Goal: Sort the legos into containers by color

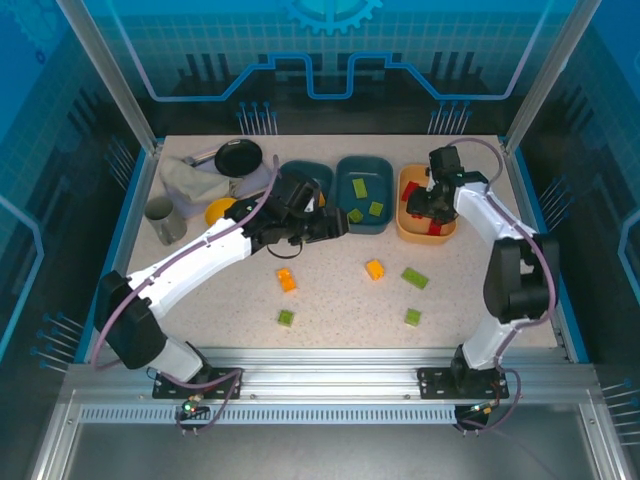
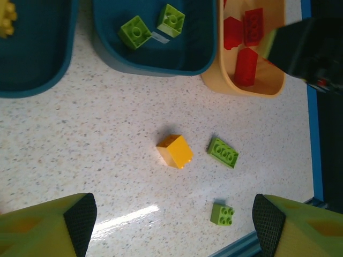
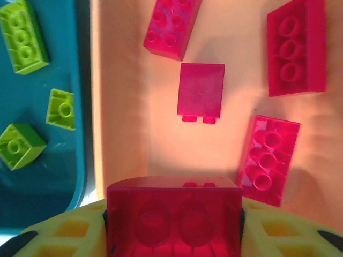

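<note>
Other red legos lie on the bare bottom of the pale orange container below my right gripper, so my right gripper will lower the red lego toward it next and let go.
My right gripper is shut on a red lego above the pale orange container, where several red legos lie. It hangs over that container in the top view too. My left gripper stands open above the table with nothing between its fingers. Below it lie an orange-yellow lego, an oblong green one and a small green one. The middle teal container holds green legos. A yellow lego lies in the left teal container.
At the back left stand a grey cup, a small yellow bowl, a black round pan with a handle and a white cloth. More loose legos, orange and green, lie mid-table. The blue table edge runs at the right.
</note>
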Action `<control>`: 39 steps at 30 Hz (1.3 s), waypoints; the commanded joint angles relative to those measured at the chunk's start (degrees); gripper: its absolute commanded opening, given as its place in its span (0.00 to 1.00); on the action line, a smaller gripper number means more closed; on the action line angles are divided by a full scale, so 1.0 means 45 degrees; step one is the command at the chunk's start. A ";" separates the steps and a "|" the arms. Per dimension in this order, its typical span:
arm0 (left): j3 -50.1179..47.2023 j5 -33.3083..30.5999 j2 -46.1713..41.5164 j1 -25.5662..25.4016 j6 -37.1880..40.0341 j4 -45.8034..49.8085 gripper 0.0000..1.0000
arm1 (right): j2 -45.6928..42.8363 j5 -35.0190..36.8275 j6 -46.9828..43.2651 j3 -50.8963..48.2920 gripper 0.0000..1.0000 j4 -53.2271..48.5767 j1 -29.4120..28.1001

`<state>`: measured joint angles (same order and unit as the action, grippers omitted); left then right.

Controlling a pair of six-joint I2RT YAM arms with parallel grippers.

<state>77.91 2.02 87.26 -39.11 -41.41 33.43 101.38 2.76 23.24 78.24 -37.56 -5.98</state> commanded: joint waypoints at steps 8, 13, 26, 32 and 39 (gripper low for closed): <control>0.0569 0.0362 0.0239 -0.0179 0.0414 -0.0011 0.80 | 0.2550 -0.1047 0.1255 0.1508 0.39 -0.0911 0.0566; 0.0520 0.0310 0.0257 -0.0180 0.0364 0.0071 0.80 | 0.3239 -0.0852 0.1242 0.2052 0.42 -0.0920 0.0574; 0.1424 0.0835 0.1253 -0.0185 0.0347 0.0480 0.81 | 0.1241 0.0054 0.0997 0.1907 0.74 -0.1115 -0.0142; 0.3647 0.2199 0.3989 -0.0181 -0.0575 0.2259 0.80 | -0.2654 0.1447 0.0600 -0.0680 0.74 -0.0217 -0.1658; 0.7335 0.4046 0.8261 -0.0323 -0.2375 0.5287 0.80 | -0.7777 0.1194 0.0074 -0.4935 0.77 0.0534 -0.3317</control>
<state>106.28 14.57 120.49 -39.68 -47.62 47.75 70.78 8.14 25.28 61.04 -35.44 -19.46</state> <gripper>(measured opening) 0.800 0.769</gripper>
